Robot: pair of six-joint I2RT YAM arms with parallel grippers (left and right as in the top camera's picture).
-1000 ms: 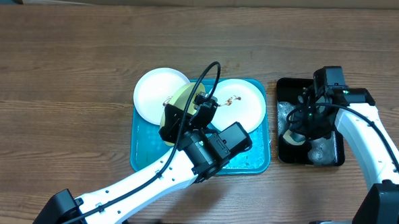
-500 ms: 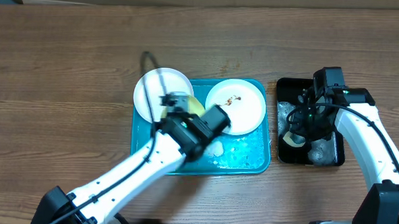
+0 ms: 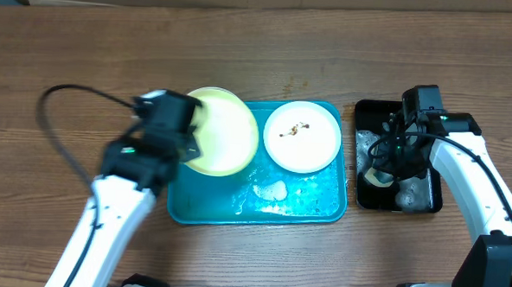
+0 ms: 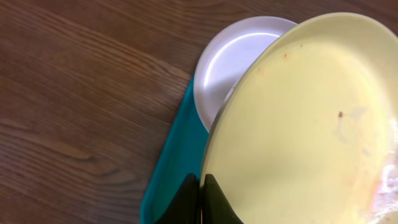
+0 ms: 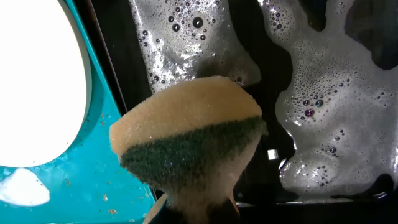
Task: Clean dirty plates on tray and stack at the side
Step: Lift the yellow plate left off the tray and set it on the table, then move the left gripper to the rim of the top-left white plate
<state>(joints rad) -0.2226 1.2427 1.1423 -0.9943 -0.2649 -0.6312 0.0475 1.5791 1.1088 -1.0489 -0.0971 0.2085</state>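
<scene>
The bare tabletop point(image 3: 92, 129) point(image 4: 81, 124) beside the tray is clear, so I will next move my left gripper left in the overhead view and down, and let go of the plate there.
My left gripper point(image 3: 190, 132) is shut on the rim of the pale yellow-green plate point(image 3: 226, 133) and holds it tilted over the left end of the turquoise tray point(image 3: 314, 207). In the left wrist view the fingertips point(image 4: 201, 186) pinch the plate's edge point(image 4: 311, 124), with a white plate point(image 4: 239, 56) lying under it at the tray's corner point(image 4: 171, 162). A second white plate point(image 3: 302, 135) with brown smears lies on the tray's right half. My right gripper point(image 3: 385, 171) is shut on a yellow and green sponge point(image 5: 189, 146) above the black tray.
The narrow black tray point(image 3: 366, 196) to the right of the turquoise tray holds soapy water and foam point(image 5: 311, 93). A blob of foam point(image 3: 271, 192) lies on the turquoise tray floor. Bare wooden table point(image 3: 69, 57) lies to the left.
My left arm has swung left and a little toward the far side, carrying the yellow-green plate from the tray's middle to above the left white plate. The right arm and sponge have not moved.
</scene>
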